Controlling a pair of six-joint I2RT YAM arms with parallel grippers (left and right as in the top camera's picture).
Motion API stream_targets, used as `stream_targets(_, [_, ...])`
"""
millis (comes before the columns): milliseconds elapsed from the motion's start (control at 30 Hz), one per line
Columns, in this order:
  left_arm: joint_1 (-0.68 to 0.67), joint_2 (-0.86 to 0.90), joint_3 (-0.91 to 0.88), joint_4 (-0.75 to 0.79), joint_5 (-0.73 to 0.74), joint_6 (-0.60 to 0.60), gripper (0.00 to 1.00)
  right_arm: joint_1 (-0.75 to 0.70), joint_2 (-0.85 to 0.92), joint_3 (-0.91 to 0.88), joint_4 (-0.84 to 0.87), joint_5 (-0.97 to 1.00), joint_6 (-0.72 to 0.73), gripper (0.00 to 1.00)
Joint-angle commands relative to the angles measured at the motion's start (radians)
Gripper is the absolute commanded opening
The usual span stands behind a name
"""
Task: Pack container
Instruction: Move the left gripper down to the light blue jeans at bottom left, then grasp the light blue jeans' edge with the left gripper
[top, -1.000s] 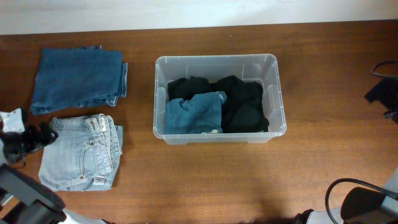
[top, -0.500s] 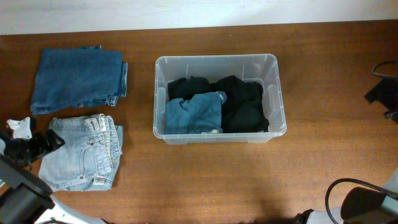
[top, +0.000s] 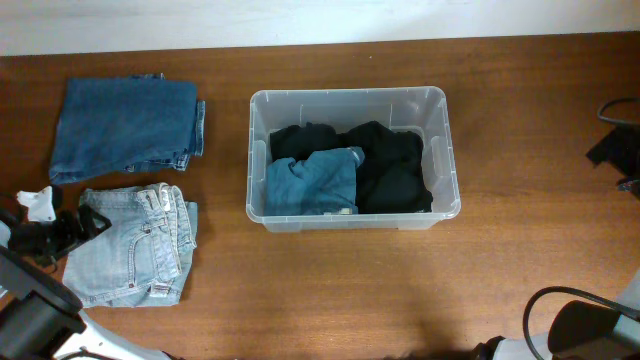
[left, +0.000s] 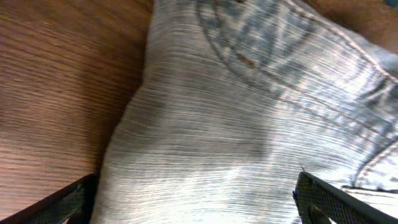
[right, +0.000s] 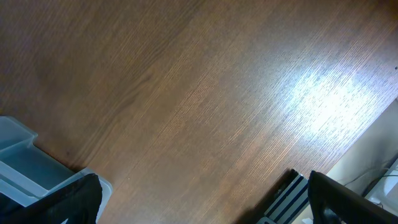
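My left gripper slides toward the container next, onto the light jeans' edge farthest from it, and closes, since the open fingers already straddle that fabric.
The container is a clear plastic bin at the table's middle; it holds black clothes and a folded blue garment. Folded light blue jeans lie at the front left, and they fill the left wrist view. My left gripper is open at the jeans' left edge, with a finger on each side of the fabric. My right gripper is open and empty above bare table. A corner of the container shows in the right wrist view.
Folded dark blue jeans lie at the back left, behind the light jeans. A striped object lies at the table's edge in the right wrist view. Black arm parts sit at the far right.
My left gripper has moved down at the left edge of the light jeans. The right arm has not moved.
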Motion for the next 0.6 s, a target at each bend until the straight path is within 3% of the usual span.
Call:
stream_targets(0, [-0.002, 0.013, 0.006, -0.031, 0.066, 0.015, 0.99, -0.006, -0.008, 0.0, 0.0, 0.003, 0.012, 0.98])
stream_targets(567, [-0.004, 0.013, -0.15, -0.092, 0.121, -0.067, 0.99, -0.006, -0.008, 0.0, 0.0, 0.003, 0.012, 0.98])
